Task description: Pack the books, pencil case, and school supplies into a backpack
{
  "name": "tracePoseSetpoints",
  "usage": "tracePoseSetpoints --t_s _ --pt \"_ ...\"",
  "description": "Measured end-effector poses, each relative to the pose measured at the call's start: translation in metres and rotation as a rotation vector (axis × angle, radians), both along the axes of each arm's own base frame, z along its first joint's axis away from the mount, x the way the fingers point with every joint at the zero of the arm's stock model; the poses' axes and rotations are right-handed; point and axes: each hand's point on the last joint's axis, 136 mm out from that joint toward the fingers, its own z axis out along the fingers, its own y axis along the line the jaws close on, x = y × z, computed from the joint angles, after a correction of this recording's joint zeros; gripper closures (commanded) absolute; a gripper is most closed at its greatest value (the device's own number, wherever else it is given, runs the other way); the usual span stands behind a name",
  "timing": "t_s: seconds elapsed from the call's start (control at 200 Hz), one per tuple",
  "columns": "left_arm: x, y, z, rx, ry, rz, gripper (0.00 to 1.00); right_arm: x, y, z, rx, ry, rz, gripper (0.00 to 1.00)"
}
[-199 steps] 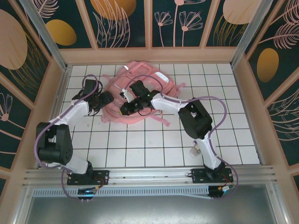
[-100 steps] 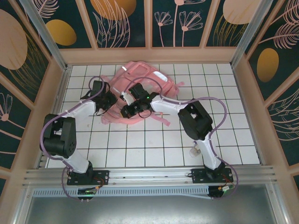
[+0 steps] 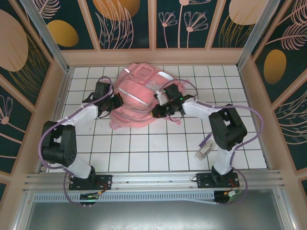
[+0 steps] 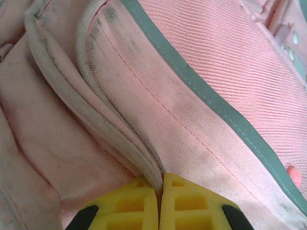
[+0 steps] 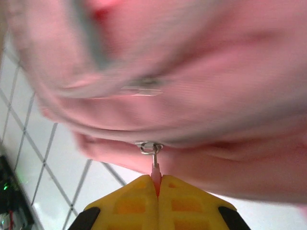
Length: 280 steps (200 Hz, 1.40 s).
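Note:
I should next move the pull (image 5: 155, 173) outward along the seam of the bag with my right gripper, before I let go of the pull.
The pink backpack (image 3: 139, 91) lies bunched at the back middle of the tiled table. My left gripper (image 3: 116, 101) is at its left edge, shut on a pale piped seam of the backpack (image 4: 144, 158), with the yellow fingertips (image 4: 139, 191) pressed together around the fold. My right gripper (image 3: 155, 112) is at the bag's right front and is shut on the pink zipper pull (image 5: 155, 173), which hangs from a metal slider (image 5: 149, 147). A small translucent tube (image 3: 203, 151) lies on the tiles beside the right arm. The books and the pencil case are out of view.
Wooden walls (image 3: 153, 56) enclose the table on three sides. A loose pink strap (image 3: 176, 120) trails from the bag's front right. White tiles (image 3: 144, 148) stretch between the bag and the arm bases.
My left gripper has shut on the backpack's left seam. The right gripper has pulled the zipper pull to the right, and the bag's front left part has shifted a little the same way.

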Motion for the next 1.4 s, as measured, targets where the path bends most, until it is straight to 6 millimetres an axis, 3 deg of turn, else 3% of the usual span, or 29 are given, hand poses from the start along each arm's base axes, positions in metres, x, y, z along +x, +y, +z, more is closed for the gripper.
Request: tracePoseSetpoints --t_s 0.08,0.185,0.485,0.601,0.686,0.786,0.871,0.981,1.181,1.291,1.401 --pt "-0.004 0.000 -0.002 0.020 -0.013 -0.061 1.00 0.023 -0.029 -0.003 -0.002 0.017 -0.093 0.98" --pt "-0.009 -0.003 -0.007 0.049 -0.028 -0.139 1.00 0.043 -0.049 0.001 0.009 0.026 -0.172 0.98" --pt "-0.017 -0.011 -0.008 0.052 -0.071 -0.289 1.00 0.072 -0.059 -0.015 0.003 0.094 -0.276 0.92" --pt "-0.025 -0.019 -0.005 0.027 -0.088 -0.361 1.00 0.079 -0.069 -0.019 -0.027 0.087 -0.326 0.83" --pt "-0.031 -0.024 0.000 0.023 -0.112 -0.411 1.00 0.085 -0.082 -0.022 -0.046 0.088 -0.374 0.72" --pt "-0.036 -0.024 0.008 0.049 -0.144 -0.452 0.66 0.089 -0.102 -0.027 -0.071 0.076 -0.421 0.60" --pt "-0.044 -0.023 0.017 0.075 -0.169 -0.493 0.51 0.092 -0.122 -0.026 -0.089 0.048 -0.462 0.56" --pt "-0.055 -0.032 0.036 0.138 -0.245 -0.598 0.43 0.088 -0.134 -0.004 -0.082 -0.031 -0.477 0.46" --pt "-0.062 -0.069 0.071 0.276 -0.377 -0.766 0.38 0.086 -0.136 0.071 -0.005 -0.276 -0.478 0.44" --pt "-0.052 -0.094 0.074 0.256 -0.384 -0.748 0.38 0.085 -0.142 0.096 0.016 -0.377 -0.506 0.44" --pt "-0.040 -0.120 0.062 0.207 -0.353 -0.698 0.35 0.084 -0.149 0.102 0.011 -0.423 -0.542 0.43"
